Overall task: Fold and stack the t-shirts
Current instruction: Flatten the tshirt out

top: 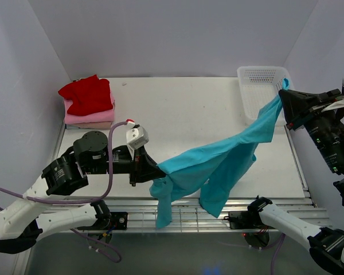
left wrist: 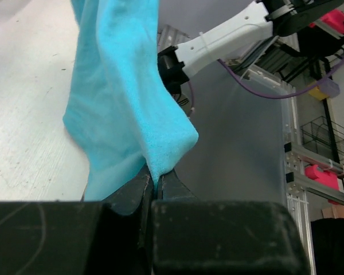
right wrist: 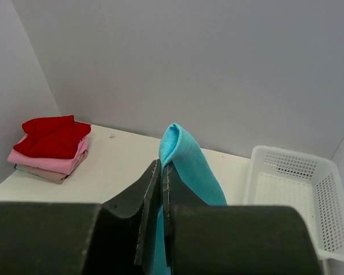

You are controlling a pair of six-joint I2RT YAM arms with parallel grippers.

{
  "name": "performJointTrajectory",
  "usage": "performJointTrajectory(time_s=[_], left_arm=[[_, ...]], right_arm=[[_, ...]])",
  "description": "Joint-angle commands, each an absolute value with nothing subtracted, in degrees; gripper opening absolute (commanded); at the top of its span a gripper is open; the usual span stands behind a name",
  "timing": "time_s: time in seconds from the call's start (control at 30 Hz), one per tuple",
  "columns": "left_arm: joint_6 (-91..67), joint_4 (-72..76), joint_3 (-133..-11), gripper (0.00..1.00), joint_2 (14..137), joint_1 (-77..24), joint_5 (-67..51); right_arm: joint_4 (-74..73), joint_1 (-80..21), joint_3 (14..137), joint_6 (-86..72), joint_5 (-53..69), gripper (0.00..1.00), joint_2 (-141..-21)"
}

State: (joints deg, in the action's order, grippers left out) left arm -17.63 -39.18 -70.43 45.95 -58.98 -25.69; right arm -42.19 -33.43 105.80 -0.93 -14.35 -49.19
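Note:
The teal t-shirt [top: 218, 163] droops over the table's front edge. I will next move my left gripper outward and down to release it on the bare tabletop [top: 144, 98] beside the folded stack.
A teal t-shirt [top: 218, 163] hangs in the air, stretched between both grippers over the table's front right. My left gripper [top: 155, 177] is shut on its lower left edge; the pinched cloth shows in the left wrist view [left wrist: 155, 177]. My right gripper [top: 284, 94] is shut on its upper right corner, high beside the basket; the pinched fold shows in the right wrist view [right wrist: 163, 166]. Loose parts of the shirt droop over the table's front edge. A folded stack with a red shirt [top: 87, 94] on top, a pink shirt [top: 89, 117] under it and a beige shirt [top: 92, 125] at the bottom sits at the far left.
A white mesh basket [top: 258, 86] stands at the far right of the table [top: 178, 114], empty. It also shows in the right wrist view [right wrist: 292, 195]. The folded stack shows in the right wrist view [right wrist: 51, 149] too. Grey walls enclose the back and sides.

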Motion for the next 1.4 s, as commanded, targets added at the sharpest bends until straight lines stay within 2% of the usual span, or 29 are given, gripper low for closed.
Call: performJointTrajectory(time_s=[0.0, 0.17, 0.27, 0.3, 0.5, 0.57, 0.67, 0.8, 0.83, 0.97, 1.07, 1.1, 1.13, 1.17, 1.2, 1.23, 1.33, 1.37], left_arm=[[-14.60, -39.19, -71.37, 0.05, 45.69, -58.97, -18.04], [-13.71, -39.91, -68.12, 0.04, 54.46, -58.80, -1.78], [-12.92, -38.24, -67.33, 0.03, 59.05, -55.39, 5.88], [-12.57, -37.62, -67.15, 0.02, 61.85, -51.37, 7.37], [-10.02, -31.03, -67.67, 0.03, 73.80, -33.88, 2.83], [-9.06, -29.19, -68.72, 0.04, 81.01, -31.39, 1.41], [-7.56, -28.39, -75.56, 0.03, 93.48, -26.64, -3.51], [-1.70, -32.77, -92.60, 0.04, 110.71, -23.04, -5.01], [-0.63, -35.74, -101.08, 0.04, 114.14, -22.68, -4.75], [5.44, -41.21, -122.39, 0.06, 131.43, -19.78, -0.63], [8.69, -42.36, -134.89, 0.21, 137.79, -19.16, 7.53], [9.83, -41.15, -137.00, 0.29, 138.33, -19.16, 13.13], [10.10, -39.57, -136.59, 0.35, 138.17, -19.07, 15.71], [10.28, -37.90, -135.36, 0.37, 137.64, -19.07, 18.17], [10.46, -33.79, -133.61, 0.39, 135.20, -19.07, 21.76], [9.50, -32.01, -129.50, 0.40, 133.61, -19.07, 23.19], [5.55, -24.54, -121.76, 0.46, 125.36, -19.16, 29.43], [3.01, -22.61, -115.64, 0.47, 122.90, -19.25, 30.31]], right_arm=[[-34.11, -33.22, 104.16, 1.67, -18.01, 0.08, -50.01], [-26.47, -33.22, 95.20, 3.42, -21.00, 0.08, -53.25], [-22.16, -33.22, 91.24, 4.57, -22.76, 0.08, -56.50], [-21.28, -33.22, 90.62, 4.83, -23.02, 0.08, -57.64], [-13.81, -32.35, 88.42, 7.29, -24.26, 0.08, -67.57], [-12.31, -31.47, 88.59, 7.38, -24.08, 0.08, -71.86], [-9.76, -29.36, 89.82, 7.56, -23.64, 0.08, -78.36], [-6.16, -24.98, 92.63, 7.12, -24.52, 0.08, -87.17], [-4.85, -24.44, 94.38, 7.03, -25.57, 0.08, -88.84], [-0.71, -22.86, 98.17, 8.08, -31.09, 0.08, -98.25], [2.80, -22.15, 99.75, 7.03, -33.82, 0.08, -102.56], [3.60, -22.15, 99.76, 7.12, -34.45, 0.08, -104.05], [5.60, -22.15, 99.49, 7.55, -34.80, 0.13, -104.58], [6.15, -22.06, 99.41, 8.78, -34.20, 0.28, -105.20], [5.80, -22.06, 99.84, 9.14, -33.58, 0.72, -105.73], [4.76, -22.06, 101.50, 9.40, -33.57, 0.80, -106.95], [1.32, -22.06, 100.03, 8.09, -34.01, 0.82, -104.70], [3.75, -22.15, 94.80, 7.82, -34.10, 0.82, -103.11]])
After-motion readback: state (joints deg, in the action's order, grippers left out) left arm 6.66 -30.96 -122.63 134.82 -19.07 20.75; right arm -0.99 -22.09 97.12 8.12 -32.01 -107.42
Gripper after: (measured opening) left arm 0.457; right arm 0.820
